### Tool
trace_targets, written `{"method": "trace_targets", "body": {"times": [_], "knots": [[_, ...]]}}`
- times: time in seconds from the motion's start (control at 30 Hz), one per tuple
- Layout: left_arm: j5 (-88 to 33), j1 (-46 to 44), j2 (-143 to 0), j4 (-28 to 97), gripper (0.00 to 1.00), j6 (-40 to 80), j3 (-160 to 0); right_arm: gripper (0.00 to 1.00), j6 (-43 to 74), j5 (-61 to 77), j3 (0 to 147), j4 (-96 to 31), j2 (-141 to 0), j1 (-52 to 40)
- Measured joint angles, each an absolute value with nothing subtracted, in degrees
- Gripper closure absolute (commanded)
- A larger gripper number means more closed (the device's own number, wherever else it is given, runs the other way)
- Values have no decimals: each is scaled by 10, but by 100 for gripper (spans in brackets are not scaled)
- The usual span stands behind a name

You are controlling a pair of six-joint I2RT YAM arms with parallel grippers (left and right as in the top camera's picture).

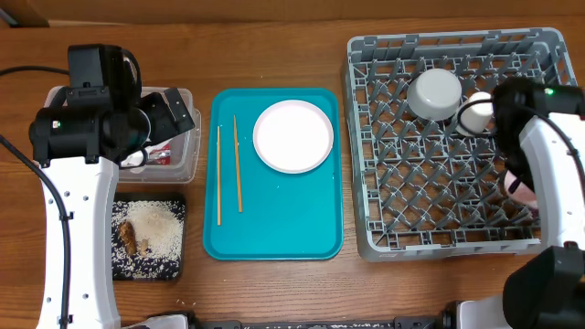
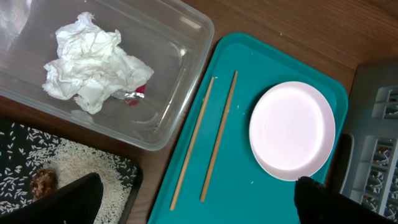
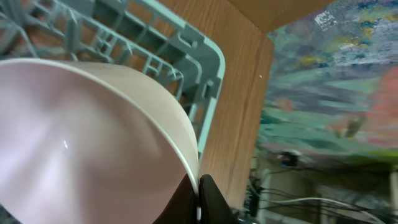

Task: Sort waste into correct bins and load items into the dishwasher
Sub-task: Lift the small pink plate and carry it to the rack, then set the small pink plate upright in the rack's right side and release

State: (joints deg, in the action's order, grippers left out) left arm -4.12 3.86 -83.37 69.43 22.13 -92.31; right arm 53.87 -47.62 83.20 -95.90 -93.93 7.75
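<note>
The robot's right gripper needs to lower the small pink plate a little further next, setting it upright in the rack's (image 1: 430,219) right side before letting go.
My left gripper (image 2: 199,208) is open and empty, hovering above the gap between the clear tub (image 2: 180,37) and the teal tray (image 2: 249,199). The tub holds a crumpled napkin (image 2: 93,59) and a red wrapper (image 2: 134,94). Rice (image 2: 74,162) and a brown scrap (image 2: 43,182) lie in the black tray (image 1: 178,206). Two chopsticks (image 2: 211,143) and a white plate (image 2: 292,129) rest on the teal tray. My right gripper (image 3: 198,202) is shut on the rim of a small pink plate, held tilted over the right side of the grey rack (image 1: 430,219).
An upturned white bowl (image 1: 434,93) and a small white cup (image 1: 475,114) stand in the rack's back rows. The rack's right wall (image 3: 205,56) is close beside the held plate, with bare wooden table beyond it.
</note>
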Motion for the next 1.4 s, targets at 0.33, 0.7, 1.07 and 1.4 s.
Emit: {"method": "trace_targets", "body": {"times": [0.33, 0.7, 1.07, 1.4], "knots": [[-41, 39, -834, 695, 0, 221, -923, 96, 540, -484, 792, -946, -963, 39], [-41, 39, -834, 695, 0, 221, -923, 96, 542, -523, 792, -952, -975, -21], [-41, 39, -834, 695, 0, 221, -923, 79, 536, -518, 791, -952, -977, -23], [-41, 39, -834, 695, 0, 221, -923, 56, 533, -510, 791, -950, -980, -24]]}}
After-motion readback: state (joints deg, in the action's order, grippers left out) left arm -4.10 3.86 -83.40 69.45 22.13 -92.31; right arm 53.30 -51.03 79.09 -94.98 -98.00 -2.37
